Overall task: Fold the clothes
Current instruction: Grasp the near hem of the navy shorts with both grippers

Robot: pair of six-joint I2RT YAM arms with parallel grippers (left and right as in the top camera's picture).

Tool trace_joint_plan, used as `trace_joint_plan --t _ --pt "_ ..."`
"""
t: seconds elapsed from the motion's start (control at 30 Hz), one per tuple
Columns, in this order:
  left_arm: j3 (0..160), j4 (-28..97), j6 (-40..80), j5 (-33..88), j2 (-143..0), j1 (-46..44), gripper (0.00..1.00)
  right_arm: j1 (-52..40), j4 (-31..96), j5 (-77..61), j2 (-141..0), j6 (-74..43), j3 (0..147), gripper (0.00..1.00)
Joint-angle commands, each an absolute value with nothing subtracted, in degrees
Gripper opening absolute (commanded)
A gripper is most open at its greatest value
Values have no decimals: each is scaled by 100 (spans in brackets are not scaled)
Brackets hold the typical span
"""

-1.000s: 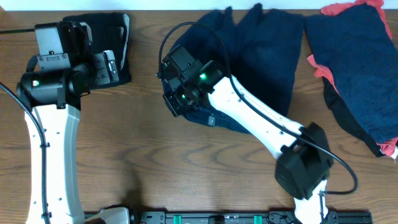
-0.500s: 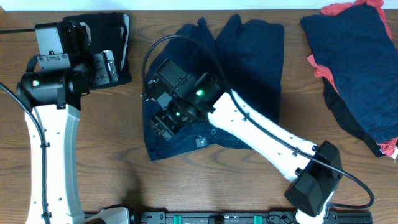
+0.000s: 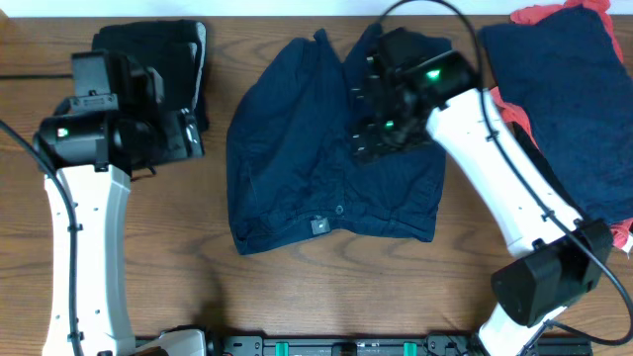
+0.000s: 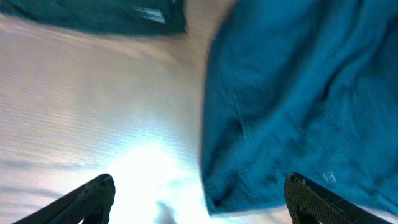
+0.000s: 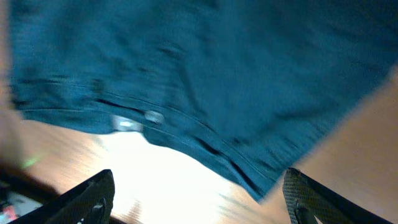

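The corner of the shorts' waistband nearest the clothes pile lies flat with bare wood beside it, so my right gripper will next go down and back onto that corner.
Navy blue shorts [image 3: 316, 158] lie spread flat in the middle of the table, waistband toward the front edge. My right gripper [image 3: 364, 124] hovers over their right half, open and empty; in the right wrist view the shorts [image 5: 205, 74] fill the top, and the fingers [image 5: 87, 199] stand wide apart. My left gripper [image 3: 188, 133] is open just left of the shorts, beside a folded black garment [image 3: 148, 40]. In the left wrist view the shorts' edge [image 4: 298, 93] lies to the right, with bare table between the fingers [image 4: 317, 199].
A pile of clothes, navy over coral-red [image 3: 564, 89], sits at the back right corner. The folded black piece [image 4: 93, 12] with a pale stripe is at the back left. Bare wood [image 3: 297, 297] runs along the front of the table.
My right gripper has opened and let go of the navy shorts, then swung up and to the right. The shorts now lie spread flat. The left arm shifted slightly.
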State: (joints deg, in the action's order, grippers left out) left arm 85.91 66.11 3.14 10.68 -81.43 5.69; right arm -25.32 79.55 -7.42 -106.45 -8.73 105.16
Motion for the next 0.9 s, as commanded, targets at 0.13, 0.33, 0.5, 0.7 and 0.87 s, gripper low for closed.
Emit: trace_joint_plan --t 0.13,0.33,0.5,0.7,0.87 --pt "7684 6573 526 1542 -8145 5 88 -1988 8215 -316 -10556 -1273 10079 85" --pt "6858 6300 1219 1046 -8143 -515 88 -1903 7826 -318 -10541 -1798 8930 82" --pt "6340 6139 1413 937 -8145 -899 86 -1903 7225 -349 -10366 -1994 7946 81" --pt "5448 5478 2058 937 -8145 -1048 79 -1903 6600 -392 -10018 -2200 7030 79" --pt "4797 4720 2506 738 -8145 -1048 58 -1914 5743 -388 -9896 -2453 6254 73"
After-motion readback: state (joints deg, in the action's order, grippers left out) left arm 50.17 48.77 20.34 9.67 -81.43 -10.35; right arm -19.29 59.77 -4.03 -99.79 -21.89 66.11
